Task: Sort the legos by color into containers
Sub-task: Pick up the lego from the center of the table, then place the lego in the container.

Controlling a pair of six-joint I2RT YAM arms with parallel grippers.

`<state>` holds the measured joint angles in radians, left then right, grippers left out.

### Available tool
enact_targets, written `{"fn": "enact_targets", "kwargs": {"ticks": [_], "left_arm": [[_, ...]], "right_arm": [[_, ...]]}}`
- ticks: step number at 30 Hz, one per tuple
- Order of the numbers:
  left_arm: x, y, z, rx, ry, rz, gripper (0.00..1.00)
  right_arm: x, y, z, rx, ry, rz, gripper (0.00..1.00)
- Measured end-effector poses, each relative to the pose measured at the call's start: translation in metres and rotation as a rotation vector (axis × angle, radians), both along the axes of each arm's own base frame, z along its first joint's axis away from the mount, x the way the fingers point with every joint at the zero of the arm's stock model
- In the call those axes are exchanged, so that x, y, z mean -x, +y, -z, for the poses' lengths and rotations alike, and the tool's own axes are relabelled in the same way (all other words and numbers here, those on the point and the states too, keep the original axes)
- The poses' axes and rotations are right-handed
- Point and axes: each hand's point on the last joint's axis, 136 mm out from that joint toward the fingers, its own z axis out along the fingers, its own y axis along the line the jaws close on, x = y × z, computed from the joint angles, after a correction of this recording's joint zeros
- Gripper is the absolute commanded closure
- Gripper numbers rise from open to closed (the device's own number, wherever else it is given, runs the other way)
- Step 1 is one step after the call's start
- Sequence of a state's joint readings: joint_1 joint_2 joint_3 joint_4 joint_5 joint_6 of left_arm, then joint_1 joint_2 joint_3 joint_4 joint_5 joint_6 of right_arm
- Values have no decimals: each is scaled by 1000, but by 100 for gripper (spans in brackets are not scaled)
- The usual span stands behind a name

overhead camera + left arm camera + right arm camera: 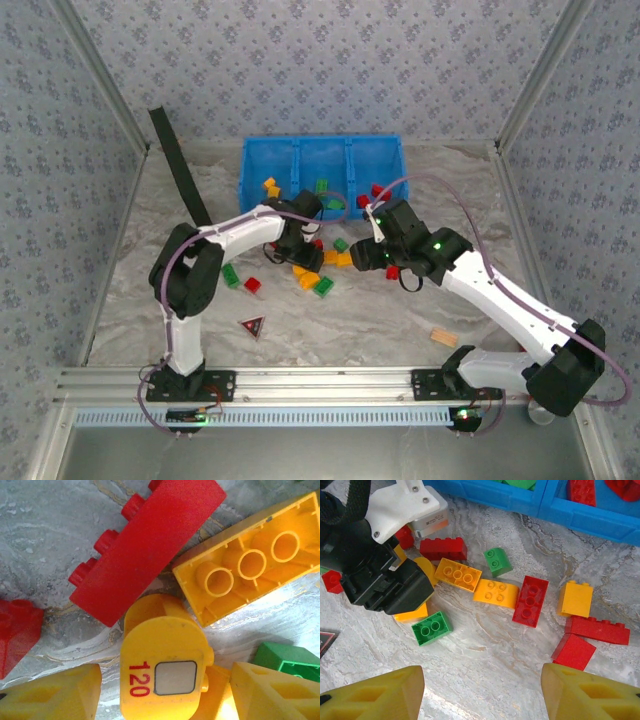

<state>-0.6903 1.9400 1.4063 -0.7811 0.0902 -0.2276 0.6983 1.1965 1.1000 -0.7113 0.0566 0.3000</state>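
Observation:
My left gripper should lower around the sides of the rounded yellow piece just below, then close.
Red, green and yellow legos [322, 270] lie scattered on the marbled table in front of the blue three-compartment bin [320, 142], which holds several bricks. My left gripper [165, 695] is low over the pile and open. Its yellow fingers [50, 695] straddle a rounded yellow piece marked 120 [165, 650], with a gap on each side. A long red brick [145, 550] and an upturned yellow brick [250, 560] lie just beyond it. My right gripper [482, 695] hangs open above bare table. A green brick [432, 627], a yellow brick [495, 592] and a red brick [531, 601] lie ahead of it.
A dark red-edged triangle [252, 325] and a flat tan block [443, 338] lie near the front. A black strap [180, 165] leans at the back left. The left arm's black wrist [380, 575] is close to the right gripper's left side. Patterned walls enclose the table.

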Motion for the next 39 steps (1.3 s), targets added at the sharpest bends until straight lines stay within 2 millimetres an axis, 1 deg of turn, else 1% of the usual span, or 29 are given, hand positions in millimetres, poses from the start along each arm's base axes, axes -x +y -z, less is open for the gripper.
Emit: {"fn": "enact_targets", "kwargs": {"ticks": [5, 7, 10, 15, 19, 22, 25, 26, 28, 31, 33, 35, 36, 38, 39], "left_arm": [[-1, 4, 16, -46, 9, -19, 35], [-2, 5, 21, -57, 12, -29, 38], [-4, 6, 23, -68, 6, -46, 47], [-7, 10, 22, -80, -7, -73, 65], [-7, 9, 21, -76, -8, -80, 75], [-7, 9, 16, -53, -2, -89, 77], [-11, 11, -2, -15, -7, -106, 78], [-16, 12, -13, 4, -19, -118, 79], [-29, 16, -40, 51, -53, -147, 78], [-60, 24, -89, 136, -148, -198, 78], [-82, 33, -118, 178, -212, -239, 78], [-99, 45, -139, 193, -256, -279, 78], [-106, 51, -146, 195, -272, -297, 78], [-120, 61, -154, 196, -296, -328, 78], [-126, 64, -155, 195, -302, -339, 78]], "right_arm": [[0, 0, 0, 0, 0, 0, 35], [0, 0, 0, 0, 0, 0, 35], [0, 0, 0, 0, 0, 0, 35], [0, 0, 0, 1, 2, 0, 35], [3, 3, 1, 3, 3, -14, 35], [10, 12, 1, 2, -1, -51, 35], [17, 22, 5, -3, 0, -93, 35], [20, 26, 6, -4, -1, -111, 35], [26, 34, 8, -4, -7, -145, 34], [35, 51, 7, -16, -24, -209, 34], [39, 65, 8, -22, -36, -252, 34], [41, 78, 15, -8, -30, -285, 32], [41, 85, 21, 4, -21, -300, 32], [42, 98, 31, 31, -6, -328, 32], [41, 105, 36, 46, -2, -341, 32]]}}
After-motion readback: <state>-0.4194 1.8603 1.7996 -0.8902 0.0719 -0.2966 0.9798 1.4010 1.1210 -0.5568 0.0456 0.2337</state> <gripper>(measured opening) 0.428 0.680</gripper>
